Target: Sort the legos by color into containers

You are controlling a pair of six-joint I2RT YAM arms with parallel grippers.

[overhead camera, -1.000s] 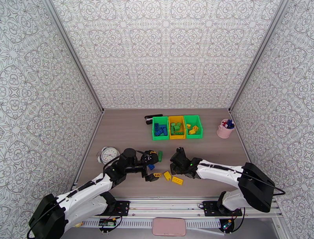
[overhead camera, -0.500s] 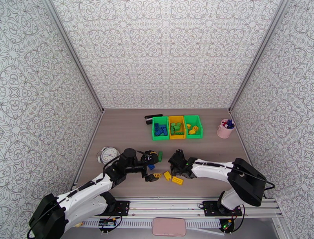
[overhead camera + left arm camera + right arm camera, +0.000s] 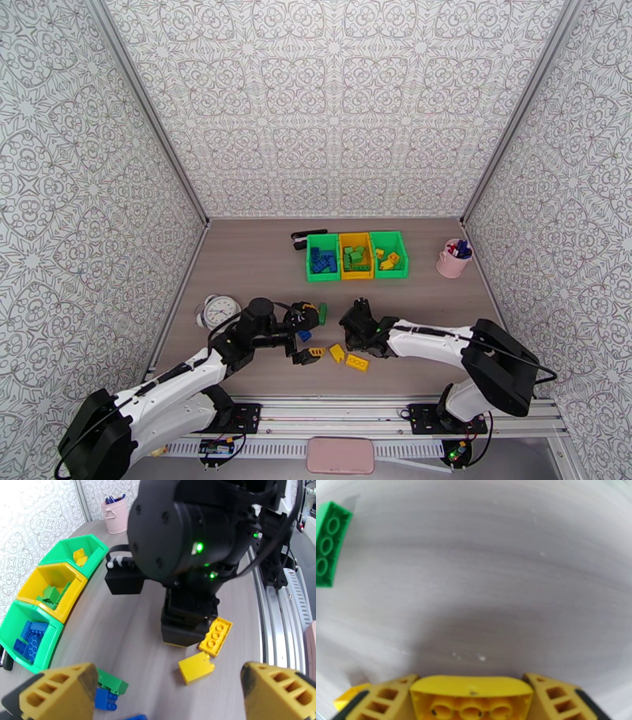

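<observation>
The outward green bin already has yellow legos in it. I will lift my right gripper, move the yellow lego outward over that bin and then let it go.
Three bins stand in a row at the back: a green bin point(image 3: 310, 260) with blue legos, a yellow bin point(image 3: 355, 275) with green legos, a green bin point(image 3: 405, 256) with yellow legos. My right gripper point(image 3: 355, 330) points down at the table and is shut on a yellow lego point(image 3: 472, 699) between its fingers point(image 3: 387, 697). Two more yellow legos point(image 3: 215, 636) point(image 3: 196, 668) lie just beside it. My left gripper point(image 3: 306, 335) is open, its fingers point(image 3: 59, 693) spread around a blue lego point(image 3: 304, 335). A green lego point(image 3: 322, 311) lies beside it, and a small yellow lego point(image 3: 316, 351).
A white clock point(image 3: 219, 310) sits left of my left arm. A pink cup with pens point(image 3: 453, 259) stands at the back right, and a black object point(image 3: 300, 239) lies left of the bins. Patterned walls close in the table on three sides.
The right arm has shifted a little to the left and its elbow has folded in. The left arm and the loose legos have stayed put.
</observation>
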